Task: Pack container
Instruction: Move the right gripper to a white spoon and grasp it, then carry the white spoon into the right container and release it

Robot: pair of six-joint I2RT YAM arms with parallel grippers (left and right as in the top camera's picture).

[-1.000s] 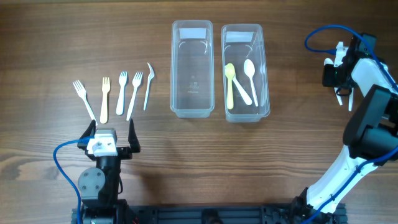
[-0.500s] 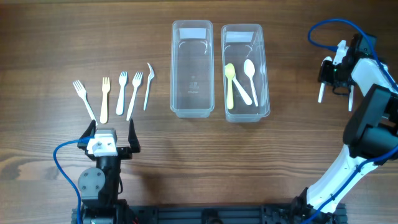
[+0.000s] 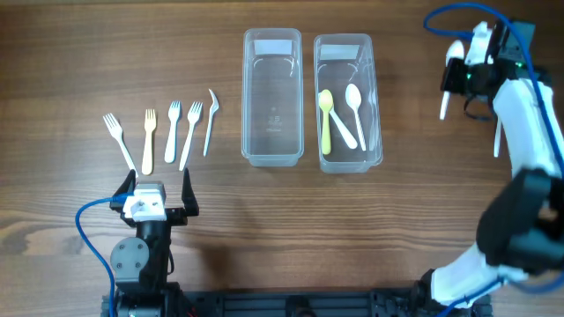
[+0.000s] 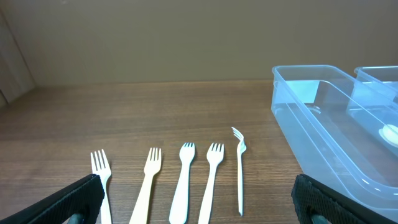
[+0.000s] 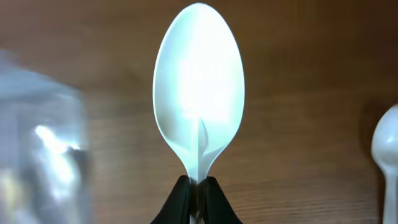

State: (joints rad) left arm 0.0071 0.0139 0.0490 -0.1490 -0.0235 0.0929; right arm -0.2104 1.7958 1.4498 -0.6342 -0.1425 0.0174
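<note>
I will move my right gripper to the left in the overhead view, then down into the clear container [image 3: 338, 95] [image 5: 43, 155]. Other spoons lie there, so I will release the spoon there.
My right gripper [image 3: 458, 77] is shut on the neck of a white spoon [image 5: 199, 87], held above the table to the right of the containers; its fingertips [image 5: 198, 184] pinch just below the bowl. The right clear container [image 3: 377, 97] holds a yellow spoon [image 3: 325, 119] and two white spoons [image 3: 354, 101]. The left clear container [image 3: 248, 97] is empty. Several forks [image 3: 172, 132] lie in a row at the left, also in the left wrist view [image 4: 185, 180]. My left gripper [image 3: 157, 182] is open and empty just in front of them, jaws [image 4: 202, 205] wide apart.
Another white spoon [image 3: 498, 139] lies on the wooden table at the far right, its bowl showing at the right wrist view's edge [image 5: 388, 155]. The blurred corner of a container [image 5: 37, 155] fills that view's left side.
My right gripper has moved left and toward the far edge with the white spoon, nearer the containers. The left arm and the forks have not moved.
</note>
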